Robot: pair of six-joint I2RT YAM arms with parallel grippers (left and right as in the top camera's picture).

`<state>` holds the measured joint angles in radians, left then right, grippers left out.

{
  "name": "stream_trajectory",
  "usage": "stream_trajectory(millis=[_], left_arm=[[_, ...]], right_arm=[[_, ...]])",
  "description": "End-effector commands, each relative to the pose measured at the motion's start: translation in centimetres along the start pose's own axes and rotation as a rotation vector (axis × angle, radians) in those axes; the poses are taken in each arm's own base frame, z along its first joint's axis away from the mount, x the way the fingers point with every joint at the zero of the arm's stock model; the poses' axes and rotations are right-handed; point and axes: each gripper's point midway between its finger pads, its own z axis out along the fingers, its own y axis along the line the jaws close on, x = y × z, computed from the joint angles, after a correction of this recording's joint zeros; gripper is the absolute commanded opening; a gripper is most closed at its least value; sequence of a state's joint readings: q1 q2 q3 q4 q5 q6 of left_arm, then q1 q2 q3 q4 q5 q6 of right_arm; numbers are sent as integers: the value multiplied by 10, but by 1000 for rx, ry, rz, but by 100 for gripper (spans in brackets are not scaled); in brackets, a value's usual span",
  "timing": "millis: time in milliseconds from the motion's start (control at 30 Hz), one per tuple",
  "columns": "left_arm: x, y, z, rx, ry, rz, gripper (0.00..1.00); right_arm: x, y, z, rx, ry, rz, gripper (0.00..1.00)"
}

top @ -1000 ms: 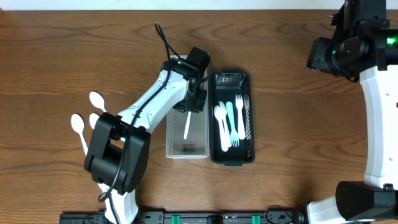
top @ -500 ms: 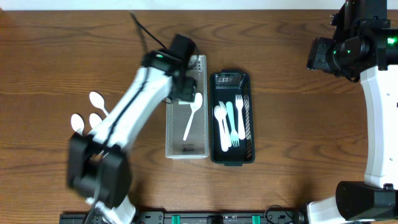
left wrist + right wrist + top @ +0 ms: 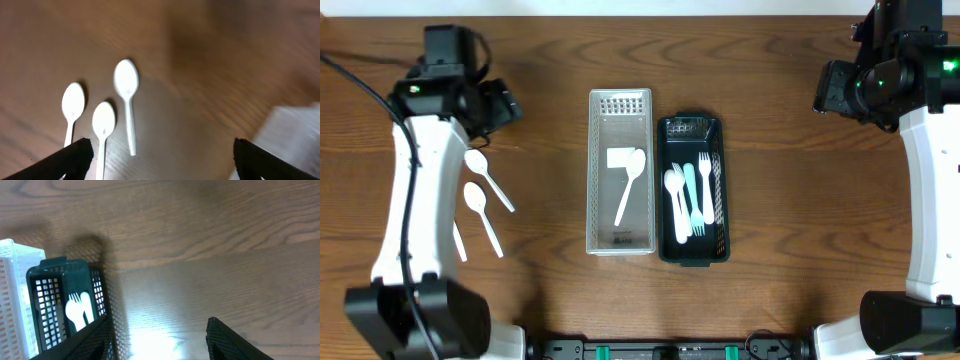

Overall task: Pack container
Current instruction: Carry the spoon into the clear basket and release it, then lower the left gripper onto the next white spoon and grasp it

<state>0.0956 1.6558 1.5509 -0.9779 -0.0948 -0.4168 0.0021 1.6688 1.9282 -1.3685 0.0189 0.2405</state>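
Observation:
The neck of the farthest white spoon [image 3: 128, 99] lies below my left gripper and to its left in the wrist view, so next my left gripper will shift down onto it.
A white slotted tray [image 3: 620, 240] holds one white spoon [image 3: 629, 184]. Beside it on the right a black mesh container [image 3: 693, 253] holds several white and teal forks [image 3: 696, 196]. Three white spoons [image 3: 485, 178] lie loose on the wood at the left; they also show in the left wrist view [image 3: 126, 95]. My left gripper [image 3: 498, 103] is open and empty, above the table just beyond those spoons [image 3: 160, 160]. My right gripper [image 3: 828, 88] is open and empty at the far right, over bare wood [image 3: 157, 342] next to the black container [image 3: 60, 270].
The table is dark wood. The left arm's cable runs off the left edge. The right arm's base stands along the right side.
My left gripper has let go of a white spoon in the white tray and swung far left to above the loose spoons. The right arm has not moved.

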Motion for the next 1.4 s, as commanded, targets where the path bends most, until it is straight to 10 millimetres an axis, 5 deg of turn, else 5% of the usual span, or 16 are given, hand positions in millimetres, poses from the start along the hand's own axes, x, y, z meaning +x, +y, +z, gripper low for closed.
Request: stream_trajectory(millis=[0,300,433,1367], left_arm=[[9,19,33,-48,92,-131,93],[34,42,114,-137,294,-178,93],[45,47,135,-166,343,-185,93],[91,47,181,-128,435,-169,93]], right_arm=[[-2,-6,-2,15,-7,-2,63],[-1,-6,-2,16,-3,-2,63],[0,-7,-2,17,-1,-2,64],[2,-7,-2,19,9,1,64]])
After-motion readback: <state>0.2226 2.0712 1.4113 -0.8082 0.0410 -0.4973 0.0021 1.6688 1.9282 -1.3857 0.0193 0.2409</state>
